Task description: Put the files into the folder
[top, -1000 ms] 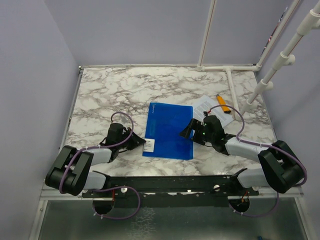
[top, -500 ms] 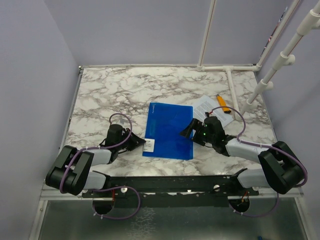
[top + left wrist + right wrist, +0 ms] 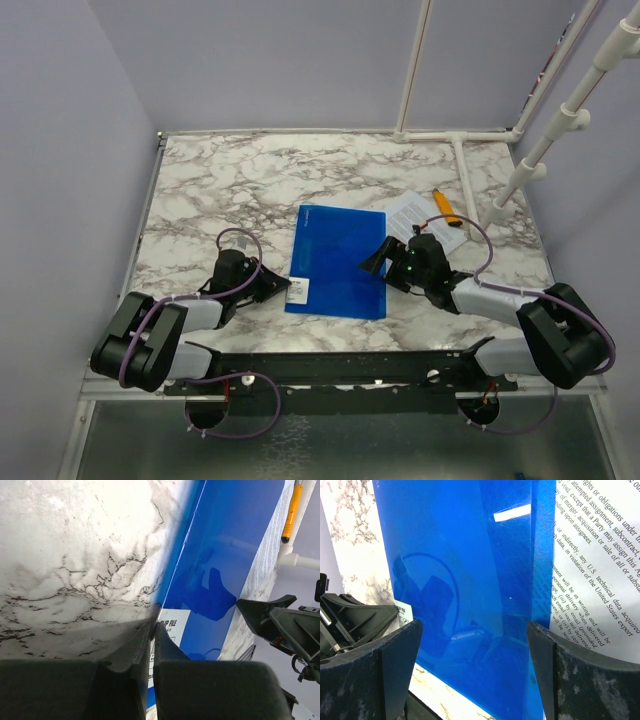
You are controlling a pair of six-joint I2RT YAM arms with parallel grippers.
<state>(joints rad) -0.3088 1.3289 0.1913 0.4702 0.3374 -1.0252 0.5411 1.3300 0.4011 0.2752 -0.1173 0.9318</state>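
Note:
The folder [image 3: 338,258] lies shut, so my right gripper next draws back toward the near part of the cover edge [image 3: 385,297] beside the files and closes there.
The blue folder [image 3: 338,258] lies closed and flat on the marble table [image 3: 220,190], its white label [image 3: 300,291] at the near left corner. The files [image 3: 420,215], white sheets with black text, lie right of it, partly under its right edge [image 3: 600,565]. My left gripper [image 3: 284,285] is low at the label corner, its jaws pressed together on the folder's edge [image 3: 154,626]. My right gripper [image 3: 383,262] is wide open over the folder's right edge [image 3: 475,645], one finger over the folder [image 3: 470,555] and one over the files.
An orange pen [image 3: 447,212] lies on the files' far right side and also shows in the left wrist view [image 3: 292,510]. A white pipe frame [image 3: 470,175] runs along the table's back right. Purple walls close the table's left and back sides.

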